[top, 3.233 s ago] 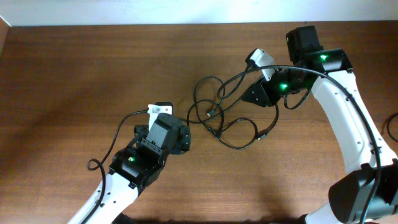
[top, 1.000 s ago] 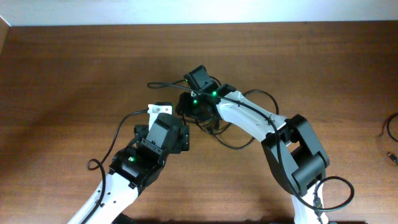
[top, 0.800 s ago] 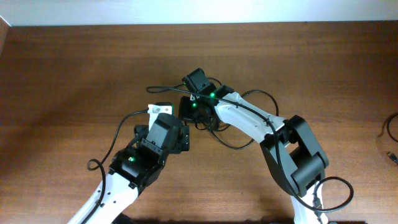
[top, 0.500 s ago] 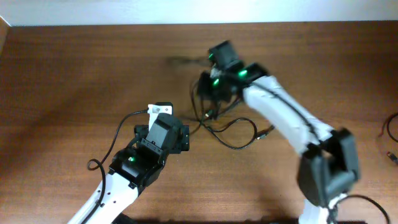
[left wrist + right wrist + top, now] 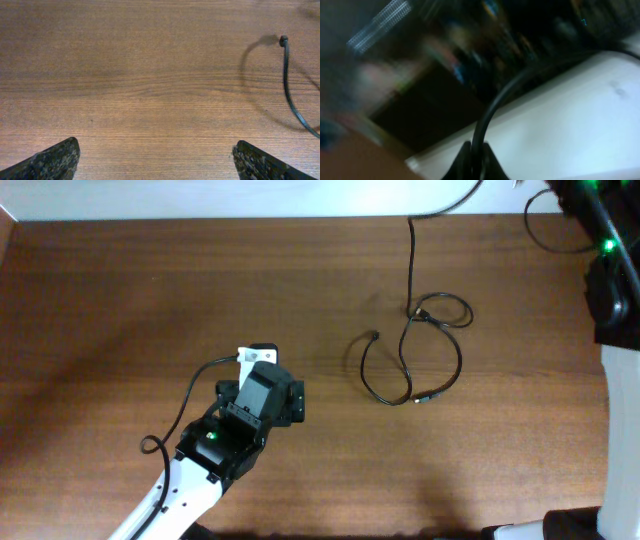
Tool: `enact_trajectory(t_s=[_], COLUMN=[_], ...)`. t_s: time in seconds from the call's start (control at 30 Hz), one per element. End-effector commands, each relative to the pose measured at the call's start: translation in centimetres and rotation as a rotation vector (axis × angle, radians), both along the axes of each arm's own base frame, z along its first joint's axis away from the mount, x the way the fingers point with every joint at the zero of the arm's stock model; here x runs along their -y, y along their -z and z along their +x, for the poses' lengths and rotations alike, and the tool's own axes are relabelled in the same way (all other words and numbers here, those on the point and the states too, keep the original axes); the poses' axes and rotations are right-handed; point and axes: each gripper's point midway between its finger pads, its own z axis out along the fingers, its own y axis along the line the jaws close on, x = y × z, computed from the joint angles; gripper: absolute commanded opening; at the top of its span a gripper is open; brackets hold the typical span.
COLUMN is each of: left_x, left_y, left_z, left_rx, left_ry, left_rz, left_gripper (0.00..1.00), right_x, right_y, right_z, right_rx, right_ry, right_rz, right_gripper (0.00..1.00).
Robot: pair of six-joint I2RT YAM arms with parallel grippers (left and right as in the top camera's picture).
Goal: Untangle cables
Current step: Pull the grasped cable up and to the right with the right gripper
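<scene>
The right gripper draws its piece of black cable back and down next and releases it there, since bare wood clear of the cable loops lies that way.
Thin black cables (image 5: 430,355) lie in loose loops on the brown table right of centre, with one strand (image 5: 411,250) running up past the far edge. In the right wrist view my right gripper (image 5: 476,160) is shut on a black cable (image 5: 495,107); the view is blurred. In the overhead view the right arm (image 5: 610,270) is at the far right edge and its gripper is out of frame. My left gripper (image 5: 155,162) is open and empty, low over bare wood. A cable end (image 5: 284,41) curves at the right of the left wrist view.
The left arm (image 5: 240,425) rests at the lower left with its own thick wire (image 5: 180,415) looping beside it. A pale wall strip (image 5: 250,195) borders the table's far edge.
The right arm swung from the table's centre up to the far right, pulling one cable strand out toward the far edge. The tangle has spread into looser loops. The left arm has not moved.
</scene>
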Motion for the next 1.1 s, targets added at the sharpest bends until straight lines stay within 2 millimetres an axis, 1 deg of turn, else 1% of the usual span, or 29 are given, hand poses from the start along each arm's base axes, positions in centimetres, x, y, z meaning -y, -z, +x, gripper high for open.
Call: enact_trajectory(t_s=[0.0,0.03,0.07,0.1,0.17,0.2,0.23,0.27,0.3,0.33,0.37,0.43,0.47,0.5,0.53,0.57,0.63,0.67,0.7,0.73,0.77,0.8,0.87,0.93,1.0,1.03,1.07], left_x=[0.1,0.1,0.1,0.1,0.1,0.1,0.1,0.1,0.1,0.1,0.1,0.1,0.1,0.1,0.1,0.1,0.1,0.1,0.1,0.1,0.1,0.1,0.1,0.1,0.1,0.1,0.1], left_y=[-0.2,-0.2,-0.2,-0.2,-0.2,-0.2,-0.2,-0.2,-0.2,-0.2,-0.2,-0.2,-0.2,-0.2,-0.2,-0.2,-0.2,-0.2,-0.2,-0.2,-0.2,-0.2,-0.2,-0.2,-0.2,-0.2,-0.2], left_z=[0.0,0.0,0.0,0.0,0.0,0.0,0.0,0.0,0.0,0.0,0.0,0.0,0.0,0.0,0.0,0.0,0.0,0.0,0.0,0.0,0.0,0.0,0.0,0.0,0.0,0.0,0.0], left_rx=[0.007,0.007,0.007,0.007,0.007,0.007,0.007,0.007,0.007,0.007,0.007,0.007,0.007,0.007,0.007,0.007,0.007,0.007,0.007,0.007,0.007,0.007,0.007,0.007,0.007,0.007,0.007], left_ry=[0.005,0.005,0.005,0.005,0.005,0.005,0.005,0.005,0.005,0.005,0.005,0.005,0.005,0.005,0.005,0.005,0.005,0.005,0.005,0.005,0.005,0.005,0.005,0.005,0.005,0.005,0.005], left_rz=[-0.007,-0.007,-0.007,-0.007,-0.007,-0.007,-0.007,-0.007,-0.007,-0.007,-0.007,-0.007,-0.007,-0.007,-0.007,-0.007,-0.007,-0.007,-0.007,-0.007,-0.007,-0.007,-0.007,-0.007,-0.007,-0.007,-0.007], left_gripper=[0.99,0.99,0.99,0.99,0.99,0.99,0.99,0.99,0.99,0.99,0.99,0.99,0.99,0.99,0.99,0.99,0.99,0.99,0.99,0.99,0.99,0.99,0.99,0.99,0.99,0.99,0.99], right_x=[1.6,2.8,3.4,3.6,3.8,3.9,4.0,3.5,2.6,1.8,1.7,1.3,1.3,1.9,2.6,4.3,7.9,10.6,13.7,16.1,17.8,20.7,26.5,31.9,35.9,38.3,39.8], right_y=[-4.7,-6.0,-7.2,-10.0,-13.7,-14.6,-15.1,-15.2,-14.7,-13.6,-12.0,-9.7,-8.0,-5.3,-4.0,-1.7,3.0,5.7,8.0,9.7,10.9,12.7,16.4,19.8,22.8,24.9,26.1], right_z=[-1.3,-1.5,-1.8,-2.9,-5.2,-6.1,-6.7,-6.9,-6.5,-5.6,-4.0,-1.8,-0.3,2.0,3.0,4.6,6.9,7.7,8.0,8.1,8.1,7.9,6.4,4.1,1.6,-0.3,-1.7], right_rx=[0.131,0.186,0.239,0.376,0.586,0.638,0.664,0.669,0.646,0.596,0.514,0.456,0.403,0.317,0.272,0.184,0.017,-0.083,-0.173,-0.236,-0.277,-0.346,-0.496,-0.642,-0.775,-0.864,-0.923], right_ry=[0.043,0.101,0.128,0.121,0.1,0.087,0.073,0.052,0.017,0.003,0.023,0.073,0.097,0.164,0.213,0.319,0.516,0.629,0.723,0.779,0.81,0.858,0.949,1.031,1.089,1.121,1.143], right_rz=[0.175,0.211,0.228,0.251,0.287,0.311,0.332,0.326,0.294,0.237,0.202,0.069,0.0,-0.085,-0.109,-0.146,-0.22,-0.242,-0.266,-0.284,-0.294,-0.308,-0.327,-0.33,-0.323,-0.313,-0.303], right_gripper=[0.04,0.04,0.04,0.04,0.04,0.04,0.04,0.04,0.04,0.04,0.04,0.04,0.04,0.04,0.04,0.04,0.04,0.04,0.04,0.04,0.04,0.04,0.04,0.04,0.04,0.04,0.04])
